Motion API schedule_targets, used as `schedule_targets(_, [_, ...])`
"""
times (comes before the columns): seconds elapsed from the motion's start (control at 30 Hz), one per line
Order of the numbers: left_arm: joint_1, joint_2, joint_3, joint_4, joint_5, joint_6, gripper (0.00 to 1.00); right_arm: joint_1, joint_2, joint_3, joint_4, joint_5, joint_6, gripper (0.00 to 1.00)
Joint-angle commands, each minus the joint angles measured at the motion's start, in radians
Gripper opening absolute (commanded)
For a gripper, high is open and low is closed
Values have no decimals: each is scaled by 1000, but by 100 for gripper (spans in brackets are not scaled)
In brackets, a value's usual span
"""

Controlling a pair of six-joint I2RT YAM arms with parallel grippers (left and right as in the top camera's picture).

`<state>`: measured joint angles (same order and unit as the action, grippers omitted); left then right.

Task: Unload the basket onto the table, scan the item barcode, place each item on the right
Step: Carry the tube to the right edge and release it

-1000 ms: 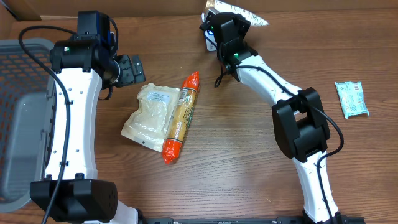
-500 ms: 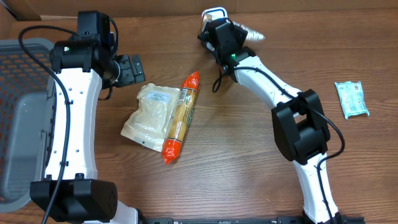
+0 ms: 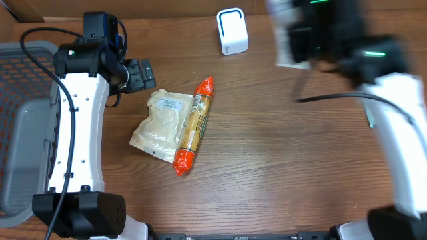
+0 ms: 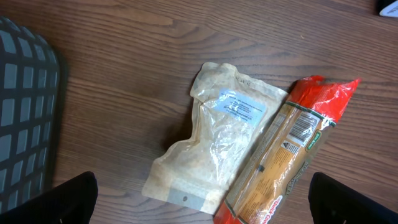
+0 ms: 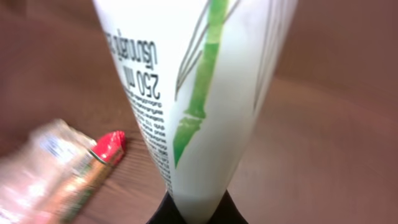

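Next, my right gripper moves down toward the teal packet (image 3: 370,115) and lets go of the tube there, as the packet lies below it, to its right in the overhead view.
The item is a white tube (image 5: 199,93) with a green bamboo print and small black text. My right gripper (image 5: 198,214) is shut on its narrow end. In the overhead view the right gripper (image 3: 303,40) is a blur at the back right, with the pale tube (image 3: 285,53) hanging by it. It is well to the right of the white barcode scanner (image 3: 231,31), which stands uncovered at the back. No barcode shows on the tube. My left gripper (image 3: 140,73) (image 4: 202,205) hangs open above the table with nothing between its fingers.
A clear pouch of grain (image 3: 160,123) (image 4: 217,143) lies mid-table, and a red-ended long packet (image 3: 193,127) (image 4: 286,162) lies against its right side. A grey basket (image 3: 20,133) (image 4: 25,118) stands at the left edge. The blurred right arm (image 3: 400,133) covers the right side.
My right arm has swung fast to the right, away from the scanner, carrying the tube. The scanner is now uncovered. The left arm has not moved.
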<state>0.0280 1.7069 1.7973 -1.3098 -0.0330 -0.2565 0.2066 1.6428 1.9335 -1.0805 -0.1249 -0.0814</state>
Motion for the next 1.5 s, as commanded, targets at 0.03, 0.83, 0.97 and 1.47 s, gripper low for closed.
schedule_targets(0.03, [-3,8,-2,2,8,-13,100,-242,19,-18,-118,-206,375,4])
schedule_targets(0.83, [-3,8,-2,2,8,-13,100,-622,275,-562,585,-155,666,9])
schedule_targets(0.97, [-3,8,-2,2,8,-13,100,-622,320,-564,597,-93,755,10])
schedule_targets(1.47, [-3,8,-2,2,8,-13,99,-675,171,-535,507,-187,621,83])
